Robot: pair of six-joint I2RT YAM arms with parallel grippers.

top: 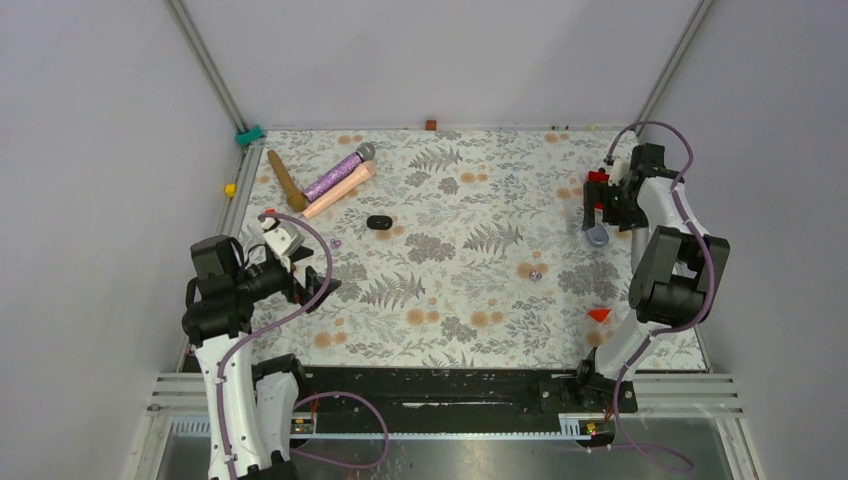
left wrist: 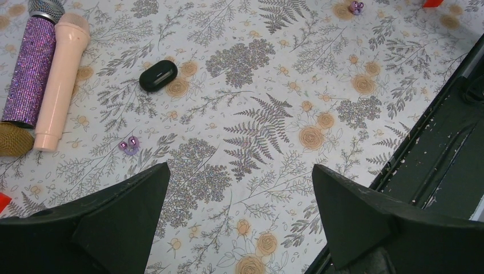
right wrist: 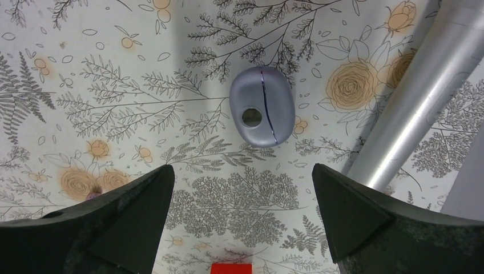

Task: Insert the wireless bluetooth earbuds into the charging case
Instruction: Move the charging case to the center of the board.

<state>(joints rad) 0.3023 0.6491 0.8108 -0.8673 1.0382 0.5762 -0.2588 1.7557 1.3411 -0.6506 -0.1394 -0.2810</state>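
The charging case is below the gap between my open fingertips, so next I will move my right gripper down and bring its fingers in around the sides of the lilac charging case (top: pixel 597 236) (right wrist: pixel 262 107).
Two tiny purple earbuds (left wrist: pixel 129 145) lie together on the floral cloth, just beyond my left gripper's (left wrist: pixel 240 171) left fingertip. Another purple pair (top: pixel 535 273) sits mid-table, right of centre. A shut black charging case (left wrist: pixel 158 75) lies further out, near the microphones. A shut lilac charging case (right wrist: pixel 262 107) lies ahead of my right gripper (right wrist: pixel 242 171), at the far right of the table (top: pixel 597 236). Both grippers hover open over the cloth with nothing between their fingers. In the top view the left gripper (top: pixel 318 278) is at the near left and the right gripper (top: pixel 598 212) at the far right.
A purple glitter microphone (left wrist: pixel 31 68), a pink one (left wrist: pixel 60 80) and a gold-headed one (left wrist: pixel 14 140) lie at the far left. A silver cylinder lies right of the lilac case. A red block (right wrist: pixel 231 268) and a red triangle (top: pixel 599 314) lie on the cloth.
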